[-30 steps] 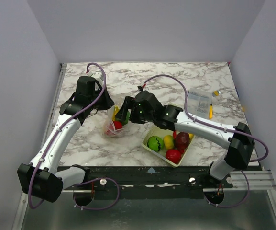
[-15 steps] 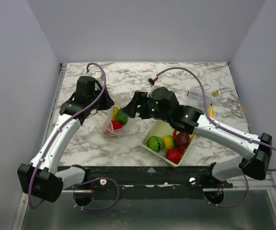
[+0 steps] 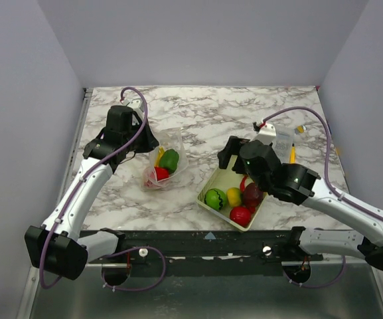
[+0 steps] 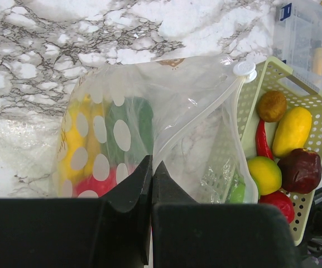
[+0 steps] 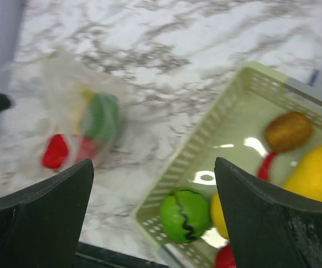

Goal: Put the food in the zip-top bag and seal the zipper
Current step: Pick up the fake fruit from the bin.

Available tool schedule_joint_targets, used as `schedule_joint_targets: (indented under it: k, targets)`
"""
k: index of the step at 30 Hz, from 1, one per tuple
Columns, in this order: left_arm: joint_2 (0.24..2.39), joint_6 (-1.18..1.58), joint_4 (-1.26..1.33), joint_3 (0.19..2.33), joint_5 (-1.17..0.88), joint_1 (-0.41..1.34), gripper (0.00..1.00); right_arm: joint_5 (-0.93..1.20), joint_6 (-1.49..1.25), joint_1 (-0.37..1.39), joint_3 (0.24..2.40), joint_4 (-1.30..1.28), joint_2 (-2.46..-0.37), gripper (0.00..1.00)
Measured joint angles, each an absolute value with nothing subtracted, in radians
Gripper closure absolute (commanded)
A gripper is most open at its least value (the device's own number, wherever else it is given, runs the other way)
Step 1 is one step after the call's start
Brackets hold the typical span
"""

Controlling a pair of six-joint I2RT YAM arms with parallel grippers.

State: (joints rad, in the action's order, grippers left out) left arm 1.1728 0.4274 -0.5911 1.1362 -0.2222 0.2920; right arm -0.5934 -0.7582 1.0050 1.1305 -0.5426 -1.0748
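The larger yellow piece [image 5: 317, 176] is still unbagged and lies below my right gripper, on the right in its wrist view, so my right gripper will go down toward that side onto it next.
The clear zip-top bag [image 3: 166, 161] lies left of centre with yellow, green [image 3: 169, 159] and red food inside; it also shows in the left wrist view [image 4: 149, 123] and the right wrist view [image 5: 88, 111]. My left gripper [image 4: 151, 162] is shut on the bag's mouth edge, by the zipper strip with its white slider [image 4: 244, 69]. My right gripper [image 5: 154, 167] is open and empty above the basket's left part. The pale basket [image 3: 208, 187] holds a green ball [image 5: 185, 214], yellow, red and dark red pieces and a brown one [image 5: 287, 131].
A rigid clear plastic box [image 3: 277, 141] stands behind the basket at the right, with a small yellow item [image 3: 292, 155] beside it. The table's dark front rail [image 3: 204, 236] runs just below the basket.
My right gripper has let the green piece go into the bag and drawn back to the right, over the basket. The left arm has held still on the bag.
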Motion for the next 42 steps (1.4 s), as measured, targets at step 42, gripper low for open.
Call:
schedule_joint_targets:
  k: [42]
  targets:
    - [1.175, 0.386, -0.625, 1.119, -0.210, 0.323, 1.00, -0.752, -0.782, 0.613, 1.036, -0.834, -1.559, 0.41]
